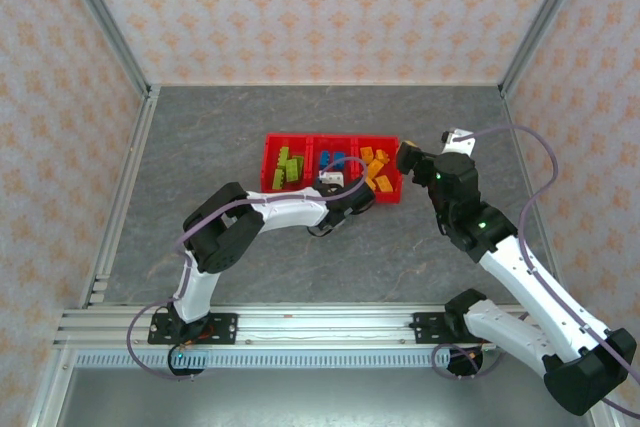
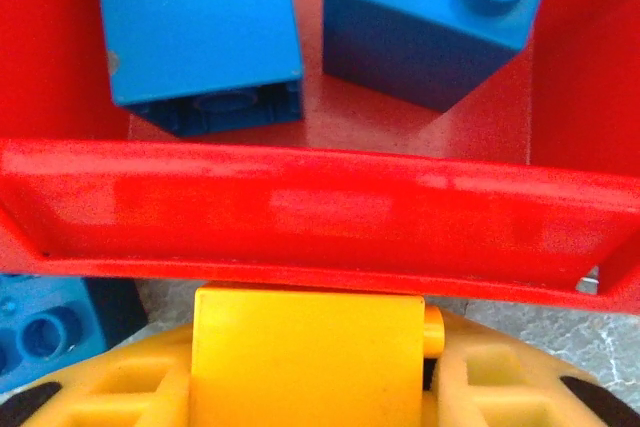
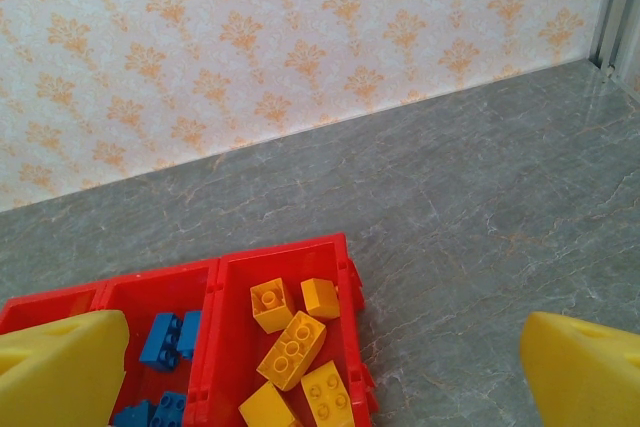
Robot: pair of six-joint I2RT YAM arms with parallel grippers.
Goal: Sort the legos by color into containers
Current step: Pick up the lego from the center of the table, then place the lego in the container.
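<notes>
The other orange-yellow legos are together in one end bin, so my left gripper will lift its lego over the bins' near side and release it above that bin.
The containers are three joined red bins in mid-table. Green legos lie in the left bin, blue legos in the middle one and orange-yellow legos in the right one. My left gripper is low at the tray's near wall, shut on an orange-yellow lego just outside that wall. Four blue legos lie in the bin beyond it. Another blue lego sits outside the wall, to the left. My right gripper hangs open by the tray's right end, above the orange-yellow legos.
Grey table has free room to the left, behind and in front of the tray. Patterned walls and aluminium posts enclose it. The right arm's cable loops over the right side.
</notes>
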